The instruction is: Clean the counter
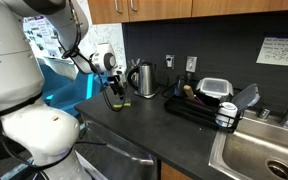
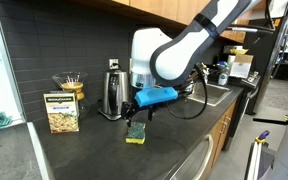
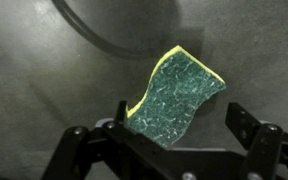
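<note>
I will next lower my gripper onto the near end of the sponge (image 2: 136, 128) (image 3: 162, 126) and pinch it, because that end is below, between the gripper's open fingers.
The counter (image 2: 89, 152) is a wide dark matte surface; it also shows in an exterior view (image 1: 154, 125) and fills the wrist view (image 3: 44, 70). A green sponge with a yellow edge (image 2: 135, 134) lies flat on it, seen small in an exterior view (image 1: 120, 104) and large in the wrist view (image 3: 174, 95). My gripper (image 2: 134, 117) hangs just above the sponge, open. In the wrist view the gripper (image 3: 176, 115) straddles the near end of the sponge. The left finger is close to the sponge and the right finger stands apart from it.
A steel kettle (image 2: 111, 95) (image 1: 142, 77) stands behind the sponge by the wall. A printed box (image 2: 61, 112) and a glass jar (image 2: 70, 85) stand further along. A dish rack (image 1: 199, 108) and steel sink (image 1: 264, 150) lie beyond.
</note>
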Robot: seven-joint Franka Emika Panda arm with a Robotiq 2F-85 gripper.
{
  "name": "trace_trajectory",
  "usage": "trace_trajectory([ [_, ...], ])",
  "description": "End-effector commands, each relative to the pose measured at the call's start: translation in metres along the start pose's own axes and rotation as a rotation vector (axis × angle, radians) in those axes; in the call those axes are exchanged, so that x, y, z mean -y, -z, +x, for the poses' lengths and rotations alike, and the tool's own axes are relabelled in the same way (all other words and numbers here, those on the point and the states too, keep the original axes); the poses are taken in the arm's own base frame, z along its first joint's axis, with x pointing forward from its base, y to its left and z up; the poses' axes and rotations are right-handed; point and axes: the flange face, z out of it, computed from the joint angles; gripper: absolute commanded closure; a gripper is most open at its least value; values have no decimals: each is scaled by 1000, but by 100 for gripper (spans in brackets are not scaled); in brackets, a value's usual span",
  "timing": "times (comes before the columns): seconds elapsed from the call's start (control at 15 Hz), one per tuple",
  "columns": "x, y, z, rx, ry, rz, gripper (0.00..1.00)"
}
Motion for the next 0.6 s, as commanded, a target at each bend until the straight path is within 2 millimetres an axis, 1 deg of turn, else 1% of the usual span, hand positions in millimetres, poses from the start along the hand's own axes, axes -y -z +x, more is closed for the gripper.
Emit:
trace_trajectory([
  [0.0,9,-13,10,13,-64,-11,0],
  [0.53,25,-37,25,28,-60,-1,0],
])
